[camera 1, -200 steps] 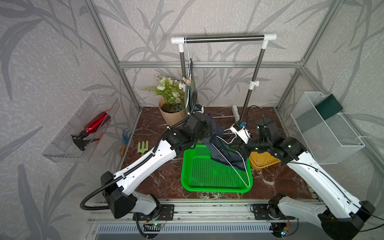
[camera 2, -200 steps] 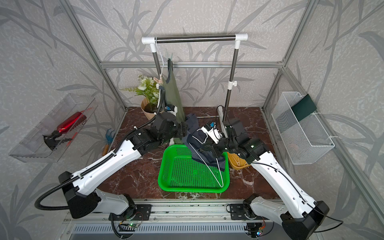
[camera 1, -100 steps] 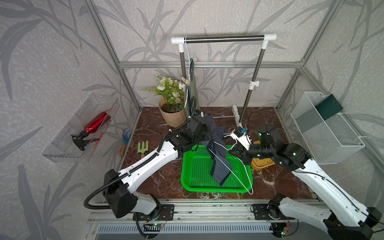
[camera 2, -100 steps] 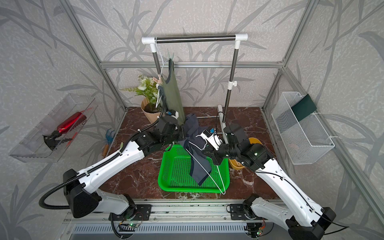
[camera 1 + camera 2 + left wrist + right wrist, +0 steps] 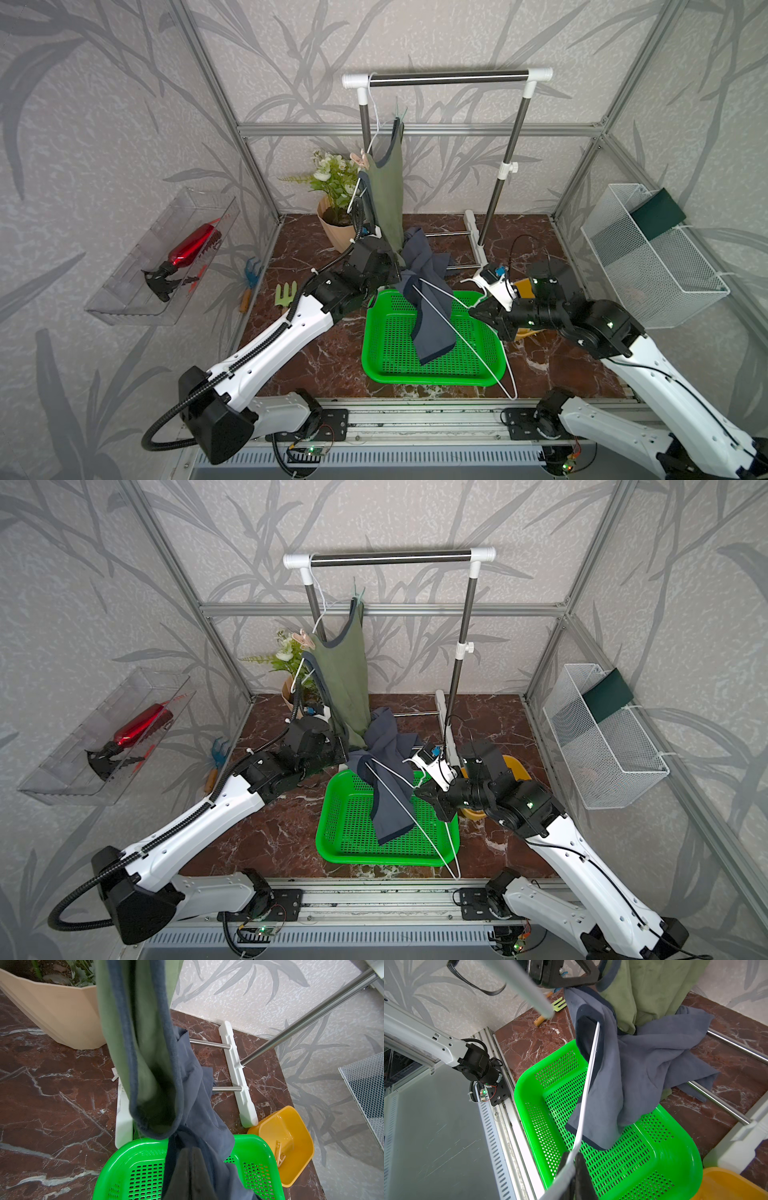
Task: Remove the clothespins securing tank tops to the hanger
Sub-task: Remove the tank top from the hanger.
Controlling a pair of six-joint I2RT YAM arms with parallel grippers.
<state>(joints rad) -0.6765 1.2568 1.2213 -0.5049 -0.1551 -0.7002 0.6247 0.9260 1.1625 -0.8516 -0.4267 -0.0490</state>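
Note:
My left gripper will next move back and down from the hanger to release the navy fabric over the green basket (image 5: 374, 365) (image 5: 140, 1179), as one strap loops around the wire.
The navy tank top (image 5: 428, 299) (image 5: 388, 787) droops over the green basket (image 5: 374, 365), one strap looped on a white hanger (image 5: 469, 349) (image 5: 588, 1076). My left gripper (image 5: 399, 272) (image 5: 191, 1153) is shut on the navy fabric at its upper edge. The hanger's wire is clamped in my shut right gripper (image 5: 473, 311) (image 5: 572, 1157). An olive tank top (image 5: 388, 187) (image 5: 345, 675) hangs from the rail on another hanger, with a clothespin (image 5: 359, 158) (image 5: 301, 637) at its shoulder. Another clothespin (image 5: 279, 1153) lies in the yellow bin (image 5: 291, 1136).
The clothes rack (image 5: 449, 77) stands at the back, its white feet (image 5: 236, 1076) on the floor. A potted plant (image 5: 332, 228) is behind my left arm. Garden tools (image 5: 286, 293) lie left. A wire basket (image 5: 648, 257) hangs on the right wall, a clear shelf (image 5: 124, 299) on the left.
My left gripper has closed on the navy tank top. The top still droops over the basket, while my right arm drew the hanger back to the right.

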